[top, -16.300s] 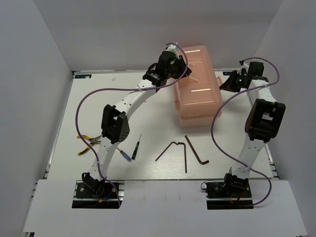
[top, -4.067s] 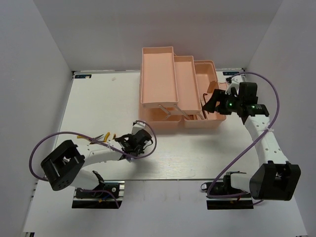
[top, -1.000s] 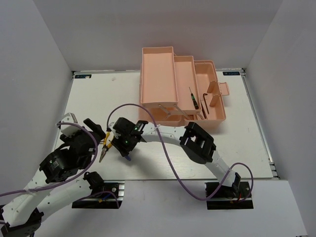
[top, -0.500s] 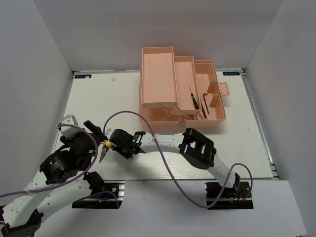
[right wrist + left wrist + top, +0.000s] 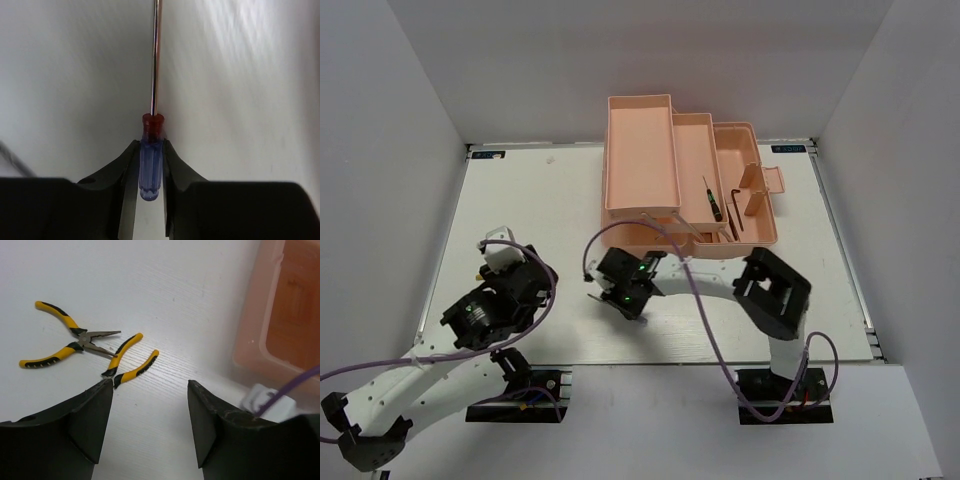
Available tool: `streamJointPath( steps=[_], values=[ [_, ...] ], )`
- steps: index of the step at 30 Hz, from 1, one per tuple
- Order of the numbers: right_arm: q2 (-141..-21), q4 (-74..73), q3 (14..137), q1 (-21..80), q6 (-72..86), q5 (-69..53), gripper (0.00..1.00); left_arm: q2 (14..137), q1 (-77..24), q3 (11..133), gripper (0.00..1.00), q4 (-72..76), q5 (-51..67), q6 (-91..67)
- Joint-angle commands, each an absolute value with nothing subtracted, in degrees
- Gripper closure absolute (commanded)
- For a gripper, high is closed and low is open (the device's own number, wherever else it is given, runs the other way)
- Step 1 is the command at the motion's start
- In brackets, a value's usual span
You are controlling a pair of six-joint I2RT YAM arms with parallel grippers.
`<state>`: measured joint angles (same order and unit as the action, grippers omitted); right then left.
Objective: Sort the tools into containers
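Observation:
The robot's right gripper should rise outward and let go in the middle tray [image 5: 699, 168], which is to its right in the top view, since a green screwdriver is already there.
My right gripper [image 5: 150, 146] is shut on the blue handle of a small screwdriver [image 5: 150, 167], whose metal shaft [image 5: 156, 55] points away over the white table. In the top view it [image 5: 603, 297] sits low, in front of the open salmon-pink toolbox [image 5: 640, 165]. My left gripper [image 5: 150, 385] is open and empty above the table. Two pliers with yellow-and-black handles lie ahead of it to the left, one spread open [image 5: 75, 340] and one nearer [image 5: 129, 361]. A green screwdriver [image 5: 712, 200] and a dark hex key [image 5: 738, 205] lie in the toolbox trays.
The toolbox's near corner [image 5: 280, 320] shows on the right of the left wrist view. A white part of the right arm with its purple cable [image 5: 280, 392] lies close to my left gripper's right finger. White walls enclose the table. In the top view the left arm hides the pliers.
The right gripper has closed on the blue screwdriver and shifted right toward the toolbox. The left arm has swung right and now covers the pliers in the top view.

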<state>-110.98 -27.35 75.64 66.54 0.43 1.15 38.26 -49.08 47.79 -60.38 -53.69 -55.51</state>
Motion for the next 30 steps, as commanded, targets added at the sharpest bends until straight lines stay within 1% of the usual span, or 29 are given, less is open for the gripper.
streamJointPath(
  steps=[1, 2, 3, 5, 6, 7, 9, 10, 13, 15, 16, 17, 19, 20, 21, 22, 23, 25, 26, 29, 30],
  values=[
    [-101.44, -38.56, 70.32, 63.55, -7.98, -16.13, 1.0, 39.1, -49.13, 46.15, 0.29, -55.03, -50.72, -53.96],
    [-99.6, -41.37, 69.09, 62.67, -12.96, -18.43, 1.0, 39.63, -49.13, 45.19, 0.29, -53.54, -50.71, -53.96],
    [-94.71, -42.7, 68.65, 62.32, -14.31, -20.37, 1.0, 40.86, -49.13, 45.18, 0.29, -52.74, -49.84, -53.36],
    [-91.07, -47.17, 66.27, 61.88, -19.21, -25.12, 1.0, 42.27, -49.13, 43.69, 0.29, -50.64, -48.96, -53.35],
    [-85.57, -47.98, 65.83, 61.27, -20.12, -26.09, 1.0, 43.06, -49.13, 43.68, 0.3, -49.84, -48.26, -52.74],
    [-83.78, -49.9, 64.26, 61.09, -21.69, -26.71, 1.0, 44.72, -49.13, 43.16, 0.3, -49.14, -47.64, -52.13],
    [-76.59, -51.23, 63.72, 59.95, -23.72, -27.07, 1.0, 46.57, -49.13, 42.46, 0.3, -47.64, -47.64, -52.12],
    [-75.51, -54.98, 64.59, 59.77, -25.21, -27.42, 1.0, 47.45, -49.13, 41.84, 0.3, -47.11, -47.64, -51.6],
    [-70.25, -59.3, 66.79, 57.75, -26.72, -26.64, 1.0, 51.23, -49.13, 40.09, 0.3, -44.57, -47.64, -51.59],
    [-68.74, -59.94, 67.76, 57.13, -26.89, -23.04, 1.0, 54.38, -49.13, 37.98, 0.3, -42.37, -48.16, -51.59],
    [-66.73, -60.03, 68.11, 56.87, -26.89, -21.29, 1.0, 55.62, -48.61, 37.36, 0.27, -41.58, -48.16, -51.59],
    [-65.93, -59.59, 69.77, 56.52, -26.89, -15.18, 1.0, 56.94, -48.6, 36.74, 0.25, -40.96, -48.69, -51.59],
    [-63.74, -59.85, 71.18, 54.41, -27.24, -8.39, 1.0, 61.06, -47.38, 35.95, 0.22, -39.91, -48.69, -51.59],
    [-63.11, -59.68, 74.76, 53.88, -27.07, -3.74, 1.0, 62.21, -47.37, 35.95, 0.22, -39.9, -48.69, -51.59],
    [-61.97, -59.16, 76.01, 52.48, -27.16, -2.04, 1.0, 63.18, -47.37, 35.95, 0.22, -38.95, -48.0, -51.59],
    [-61.61, -58.28, 77.16, 51.34, -26.98, 2.94, 1.0, 64.5, -46.68, 35.95, 0.21, -37.89, -47.99, -51.59],
    [-61.26, -55.4, 80.65, 50.11, -25.94, 7.86, 1.0, 64.51, -45.97, 35.43, 0.21, -37.18, -47.47, -50.11],
    [-61.26, -50.66, 82.87, 48.7, -24.44, 15.44, 1.0, 65.21, -45.1, 34.9, 0.19, -34.55, -46.94, -48.35],
    [-61.87, -47.06, 83.49, 47.39, -23.22, 21.91, 1.0, 65.21, -44.3, 34.89, 0.19, -33.15, -45.89, -45.56],
    [-64.41, -40.18, 82.8, 44.39, -20.14, 26.27, 1.0, 65.21, -42.64, 33.76, 0.19, -28.23, -43.25, -40.11],
    [-65.38, -35.73, 82.62, 43.69, -19.52, 26.19, 1.0, 65.21, -42.63, 33.14, 0.19, -26.91, -41.59, -38.77]
  ],
)
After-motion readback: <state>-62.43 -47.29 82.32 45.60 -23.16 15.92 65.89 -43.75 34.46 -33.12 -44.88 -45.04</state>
